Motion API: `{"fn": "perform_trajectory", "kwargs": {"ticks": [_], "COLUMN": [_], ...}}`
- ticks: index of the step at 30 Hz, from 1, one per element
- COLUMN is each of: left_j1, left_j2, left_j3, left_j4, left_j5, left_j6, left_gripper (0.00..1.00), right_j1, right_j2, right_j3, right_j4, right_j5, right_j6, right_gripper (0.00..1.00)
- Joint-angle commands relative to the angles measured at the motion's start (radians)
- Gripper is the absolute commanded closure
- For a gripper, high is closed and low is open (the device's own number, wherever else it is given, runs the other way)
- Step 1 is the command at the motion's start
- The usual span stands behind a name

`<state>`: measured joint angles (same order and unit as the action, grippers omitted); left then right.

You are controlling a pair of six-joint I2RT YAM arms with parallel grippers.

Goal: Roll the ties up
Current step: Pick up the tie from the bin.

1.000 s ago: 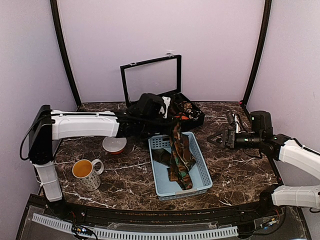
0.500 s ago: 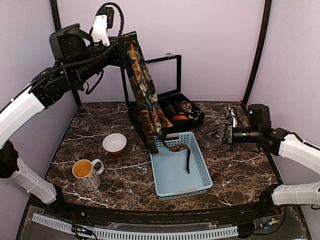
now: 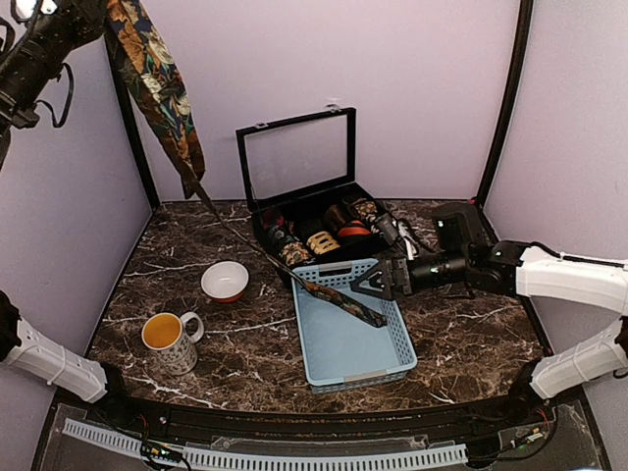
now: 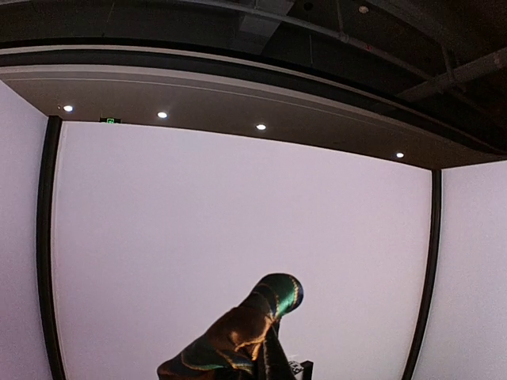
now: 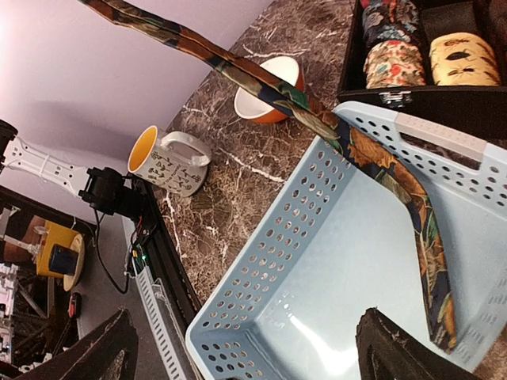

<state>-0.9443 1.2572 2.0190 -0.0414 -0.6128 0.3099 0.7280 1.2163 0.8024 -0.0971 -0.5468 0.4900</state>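
The tie's wide part (image 3: 186, 162) dangles below my left gripper, and its narrow part slants down into the basket (image 3: 309, 365). Next I should move my right gripper left in the top view, across the basket and onto that narrow part.
One camouflage-patterned tie (image 3: 157, 83) hangs from my left gripper (image 3: 106, 8), which is raised to the top left corner and shut on it. The wide part dangles there. The narrow tail slants down to the blue basket (image 3: 309, 365), with its tip lying inside on the far side (image 3: 348, 306). In the left wrist view only a folded bunch of tie (image 4: 253, 336) shows; the fingers are hidden. My right gripper (image 3: 378, 282) is open and empty, hovering over the basket's right side. In the right wrist view (image 5: 253, 360) the tie's tail (image 5: 400, 186) crosses the basket rim (image 5: 261, 261).
An open black case (image 3: 383, 235) behind the basket holds several fabric coils, with its lid (image 3: 294, 157) upright. A white bowl (image 3: 225, 283) and a mug (image 3: 172, 339) with an orange inside stand left of the basket. They also show in the right wrist view: bowl (image 5: 265, 99), mug (image 5: 166, 162).
My left arm has swung higher and further left, drawing the tie almost out of the basket. My right arm has moved left, over the basket.
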Motion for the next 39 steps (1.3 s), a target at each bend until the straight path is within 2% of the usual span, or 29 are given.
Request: {"fn": "perform_trajectory", "kwargs": {"ticks": [1, 5, 10, 13, 19, 24, 29, 35, 39], "left_j1": [0.007, 0.007, 0.007, 0.007, 0.007, 0.007, 0.007, 0.007, 0.007], "left_j2": [0.002, 0.016, 0.016, 0.008, 0.017, 0.005, 0.002, -0.006, -0.016], "left_j3": [0.025, -0.016, -0.108, -0.125, -0.066, -0.059, -0.056, -0.057, -0.056], "left_j4": [-0.086, -0.199, -0.212, -0.179, -0.191, -0.173, -0.161, -0.146, -0.144], "left_j5": [0.039, 0.172, 0.316, 0.336, 0.360, 0.367, 0.356, 0.345, 0.338], "left_j6": [-0.014, -0.109, -0.183, -0.184, -0.178, -0.161, -0.139, -0.118, -0.108], "left_gripper": [1.00, 1.00, 1.00, 1.00, 1.00, 1.00, 1.00, 1.00, 1.00], "right_j1": [0.096, 0.127, 0.174, 0.214, 0.286, 0.308, 0.324, 0.357, 0.378], "right_j2": [0.087, 0.170, 0.286, 0.384, 0.560, 0.636, 0.680, 0.847, 0.890], "right_j3": [0.083, 0.144, 0.235, 0.313, 0.489, 0.536, 0.561, 0.713, 0.742], "right_j4": [0.047, 0.074, 0.111, 0.105, 0.026, 0.011, 0.092, 0.083, 0.079], "right_j5": [0.100, 0.125, 0.169, 0.219, 0.352, 0.354, 0.257, 0.346, 0.372], "right_j6": [-0.022, -0.023, -0.048, -0.097, -0.270, -0.372, -0.351, -0.355, -0.413], "right_gripper": [0.05, 0.05, 0.05, 0.05, 0.04, 0.02, 0.03, 0.03, 0.03]}}
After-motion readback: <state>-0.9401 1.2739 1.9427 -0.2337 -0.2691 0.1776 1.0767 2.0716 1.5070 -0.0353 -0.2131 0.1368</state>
